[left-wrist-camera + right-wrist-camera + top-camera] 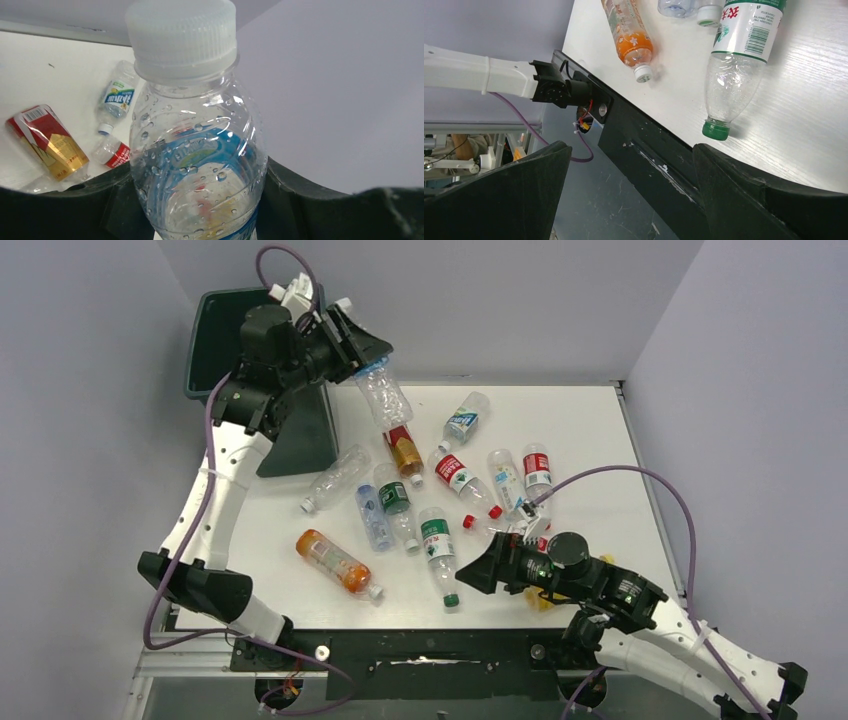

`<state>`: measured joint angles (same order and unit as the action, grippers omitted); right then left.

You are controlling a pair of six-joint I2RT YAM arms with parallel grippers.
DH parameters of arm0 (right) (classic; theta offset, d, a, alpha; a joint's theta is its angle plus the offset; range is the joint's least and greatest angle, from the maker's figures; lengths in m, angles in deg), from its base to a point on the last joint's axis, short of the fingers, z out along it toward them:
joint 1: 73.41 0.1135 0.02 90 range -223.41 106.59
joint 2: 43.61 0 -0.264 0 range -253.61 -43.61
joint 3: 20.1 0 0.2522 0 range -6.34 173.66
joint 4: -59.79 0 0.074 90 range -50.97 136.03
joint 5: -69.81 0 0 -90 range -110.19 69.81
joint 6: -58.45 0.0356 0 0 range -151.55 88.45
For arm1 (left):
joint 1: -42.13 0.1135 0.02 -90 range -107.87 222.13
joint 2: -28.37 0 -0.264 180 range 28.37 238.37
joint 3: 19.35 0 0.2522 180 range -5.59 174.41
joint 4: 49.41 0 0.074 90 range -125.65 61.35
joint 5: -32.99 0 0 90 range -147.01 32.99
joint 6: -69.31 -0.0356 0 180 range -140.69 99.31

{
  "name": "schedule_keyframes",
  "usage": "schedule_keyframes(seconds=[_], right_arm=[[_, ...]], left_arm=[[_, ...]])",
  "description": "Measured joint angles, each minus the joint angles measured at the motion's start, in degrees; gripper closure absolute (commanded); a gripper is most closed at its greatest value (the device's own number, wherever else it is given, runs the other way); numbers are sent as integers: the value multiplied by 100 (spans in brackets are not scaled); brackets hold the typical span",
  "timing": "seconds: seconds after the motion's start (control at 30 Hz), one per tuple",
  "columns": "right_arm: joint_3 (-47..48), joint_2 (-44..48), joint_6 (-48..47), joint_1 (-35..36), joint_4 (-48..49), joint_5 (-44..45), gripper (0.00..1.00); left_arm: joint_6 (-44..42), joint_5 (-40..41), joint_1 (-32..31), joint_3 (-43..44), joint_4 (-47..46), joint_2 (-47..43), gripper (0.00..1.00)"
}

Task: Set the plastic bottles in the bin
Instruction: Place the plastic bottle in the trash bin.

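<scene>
My left gripper swings left in the top view next, over the dark green bin's opening, since the bottle still hangs outside the bin's rim.
My left gripper is shut on a clear plastic bottle with a blue label, held tilted in the air just right of the dark green bin. In the left wrist view this bottle fills the frame, white cap up, between my dark fingers. Several more bottles lie on the white table, among them an orange one, a green-labelled one and an amber one with a red label. Low over the table's front edge, my right gripper stands open and holds nothing.
The right wrist view shows the table's black front rail and the floor between the open fingers, with the orange bottle and a green-capped bottle just beyond. Grey walls close in the table. A purple cable arcs over the right side.
</scene>
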<state>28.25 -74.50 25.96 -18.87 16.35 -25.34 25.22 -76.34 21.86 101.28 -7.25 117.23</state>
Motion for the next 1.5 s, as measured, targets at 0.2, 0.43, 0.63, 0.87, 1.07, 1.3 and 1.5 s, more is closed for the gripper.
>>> schedule_keyframes(seconds=[0.2,0.43,0.63,0.87,1.07,1.3,1.5], right_arm=[[-96,96,68,0,33,0,2],[-160,4,131,26,94,-9,2],[-160,-142,155,26,105,-50,2],[-160,-129,304,35,103,-48,2],[-70,-116,339,68,28,-46,2],[-20,-219,356,70,17,-46,2],[-20,-431,363,74,151,-50,2]], left_arm=[[107,-350,721,326,-44,85,49],[376,-782,1707,656,-315,216,49],[529,-852,2396,866,-640,321,49],[664,-850,3077,870,-1178,579,49],[575,-791,3314,841,-1320,940,47],[232,-754,3307,815,-1314,1202,31],[-168,-564,3292,1012,-824,1447,19]])
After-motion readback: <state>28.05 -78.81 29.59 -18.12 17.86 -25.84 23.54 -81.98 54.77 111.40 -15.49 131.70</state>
